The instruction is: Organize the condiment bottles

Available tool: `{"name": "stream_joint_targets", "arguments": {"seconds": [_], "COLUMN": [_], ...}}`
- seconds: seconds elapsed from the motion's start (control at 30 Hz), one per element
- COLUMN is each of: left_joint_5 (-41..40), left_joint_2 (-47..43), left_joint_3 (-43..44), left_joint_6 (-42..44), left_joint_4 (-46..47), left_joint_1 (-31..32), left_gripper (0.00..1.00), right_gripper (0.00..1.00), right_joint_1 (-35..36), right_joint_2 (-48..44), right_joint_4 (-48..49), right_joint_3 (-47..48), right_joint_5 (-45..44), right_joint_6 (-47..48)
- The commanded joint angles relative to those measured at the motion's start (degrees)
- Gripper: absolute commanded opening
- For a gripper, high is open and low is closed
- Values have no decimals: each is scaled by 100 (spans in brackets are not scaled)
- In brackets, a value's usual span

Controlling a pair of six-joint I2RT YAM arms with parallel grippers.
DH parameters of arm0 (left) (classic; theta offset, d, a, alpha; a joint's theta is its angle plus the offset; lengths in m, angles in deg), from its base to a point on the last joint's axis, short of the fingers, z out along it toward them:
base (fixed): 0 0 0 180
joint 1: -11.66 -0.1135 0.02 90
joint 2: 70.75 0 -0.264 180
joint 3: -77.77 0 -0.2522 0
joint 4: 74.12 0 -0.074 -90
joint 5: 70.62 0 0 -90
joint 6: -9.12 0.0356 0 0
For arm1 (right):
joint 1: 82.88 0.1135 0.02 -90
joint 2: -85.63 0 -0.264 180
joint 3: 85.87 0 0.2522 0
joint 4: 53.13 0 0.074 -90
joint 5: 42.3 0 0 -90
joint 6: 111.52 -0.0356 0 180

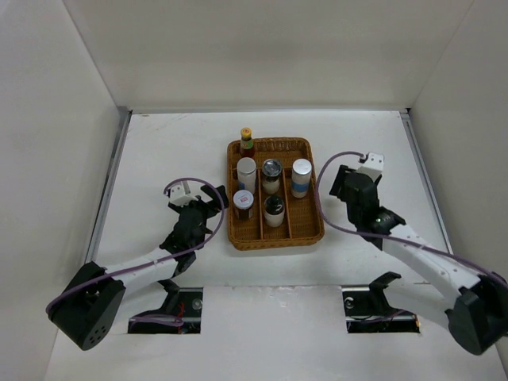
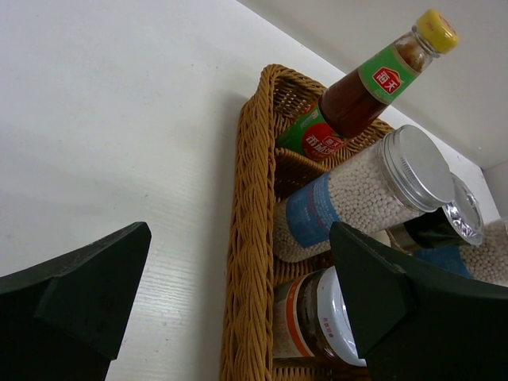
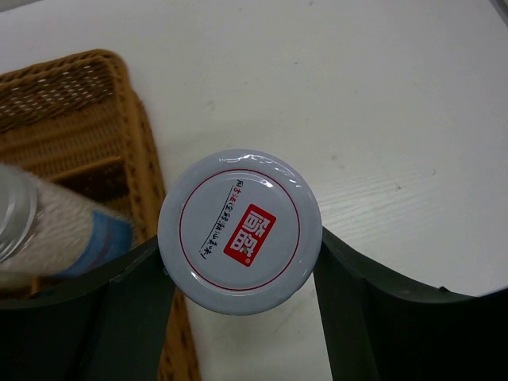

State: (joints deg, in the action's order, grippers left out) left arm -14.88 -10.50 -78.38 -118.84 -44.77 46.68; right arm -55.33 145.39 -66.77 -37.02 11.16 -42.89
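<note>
The tray's empty near section [image 1: 304,218] lies back and left of my right gripper in the top view, so I will carry the jar over it, lower and release.
Six condiment bottles stand in the brown wicker tray [image 1: 305,230]: a red-sauce bottle with a yellow cap [image 1: 247,139], a white cylinder [image 1: 247,173], a chrome-topped shaker [image 1: 272,171], a blue-labelled cylinder [image 1: 302,176], a white-lidded spice jar [image 1: 243,202] and a black-capped shaker [image 1: 275,210]. My right gripper [image 1: 341,187] is just right of the tray. It is shut on a seventh, white-lidded jar [image 3: 240,230], which the top view hides. My left gripper [image 1: 208,205] is open and empty beside the tray's left rim [image 2: 250,238].
The left wrist view shows the sauce bottle [image 2: 357,95], the blue-labelled cylinder [image 2: 357,190] and the spice jar [image 2: 317,317] close behind the rim. White walls enclose the table on three sides. Two cut-outs sit at the near edge by the arm bases.
</note>
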Motion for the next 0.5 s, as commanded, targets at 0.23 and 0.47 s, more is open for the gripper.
{"name": "stream_joint_targets", "arguments": {"seconds": [0.23,0.47], "left_joint_5": [-19,-37], "left_joint_2": [-267,-268], "left_joint_3": [55,37], "left_joint_6": [-28,-28], "left_joint_4": [180,180], "left_joint_1": [-35,-193], "left_gripper": [100,100], "right_gripper": [57,58], "right_joint_1": [2309,2988], "right_joint_2": [-704,-142], "right_joint_4": [-1532,-690], "right_joint_3": [612,789], "right_joint_5": [-829,-663], "right_joint_6": [-834,-790]}}
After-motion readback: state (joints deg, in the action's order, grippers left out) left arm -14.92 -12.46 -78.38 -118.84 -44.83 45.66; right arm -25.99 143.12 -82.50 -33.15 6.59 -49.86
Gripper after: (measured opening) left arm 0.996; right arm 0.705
